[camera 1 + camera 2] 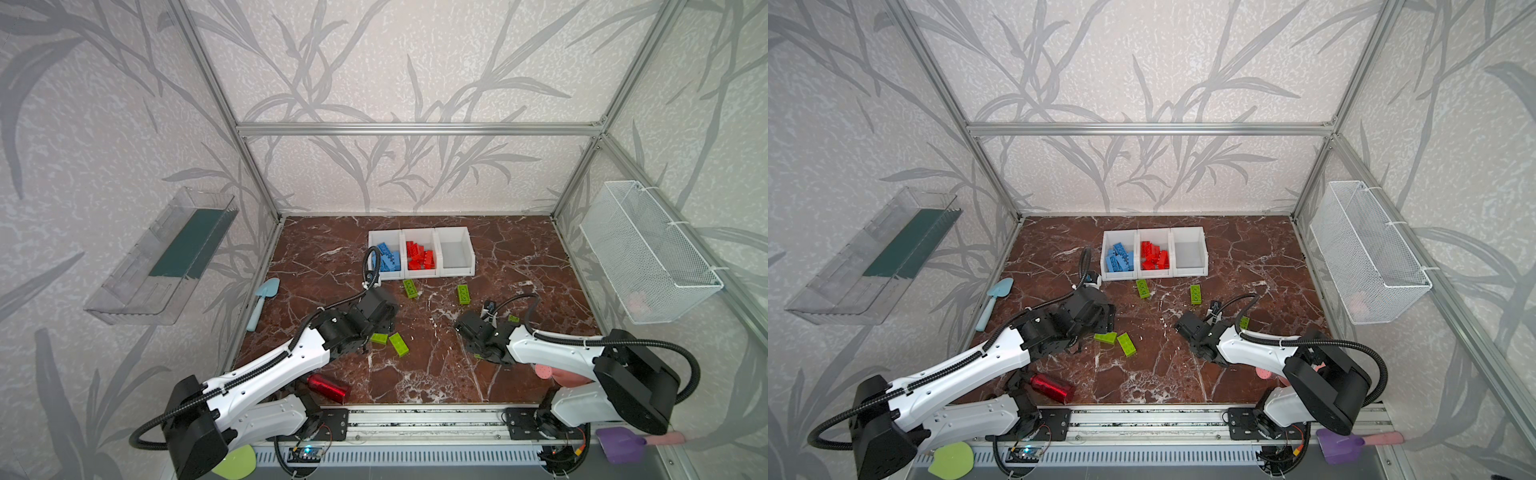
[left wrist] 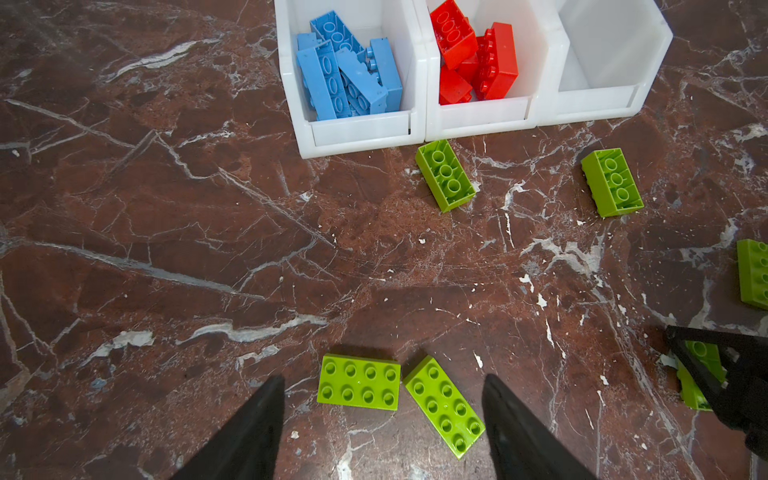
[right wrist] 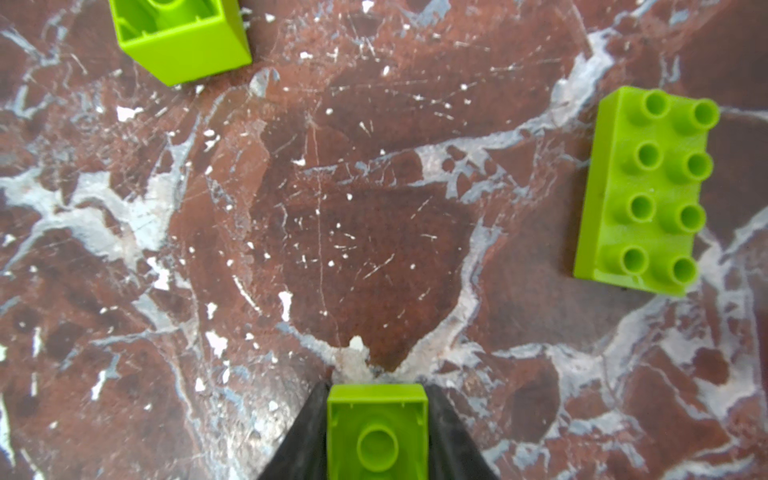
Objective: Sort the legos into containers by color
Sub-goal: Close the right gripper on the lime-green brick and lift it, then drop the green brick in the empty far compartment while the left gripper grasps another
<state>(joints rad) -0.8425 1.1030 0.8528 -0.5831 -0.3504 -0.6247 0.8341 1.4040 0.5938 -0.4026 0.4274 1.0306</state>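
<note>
The lime green lego goes up and outward in my right gripper over the empty container [image 1: 456, 251] next for release there, since the others hold blue and red legos.
Three joined white containers [image 1: 457, 271] stand at the back. The left one holds blue legos [image 1: 388, 259], the middle one red legos [image 1: 420, 255], and the right one [image 2: 598, 104] holds nothing. My right gripper [image 3: 377, 386] is shut on a lime green lego [image 3: 376, 432] low over the floor; in a top view a sliver of that lego [image 1: 478, 356] shows under the wrist. My left gripper [image 2: 384, 380] hangs open above two green legos [image 2: 359, 386] [image 2: 446, 405] lying studs up between its fingers. More green legos [image 1: 410, 288] [image 1: 464, 294] [image 1: 514, 318] lie loose on the floor.
A shiny red bottle [image 1: 328, 387] lies near the front by the left arm. A light blue trowel [image 1: 262, 303] lies at the left wall. A wire basket [image 1: 648, 257] hangs on the right wall, a clear tray [image 1: 166, 257] on the left.
</note>
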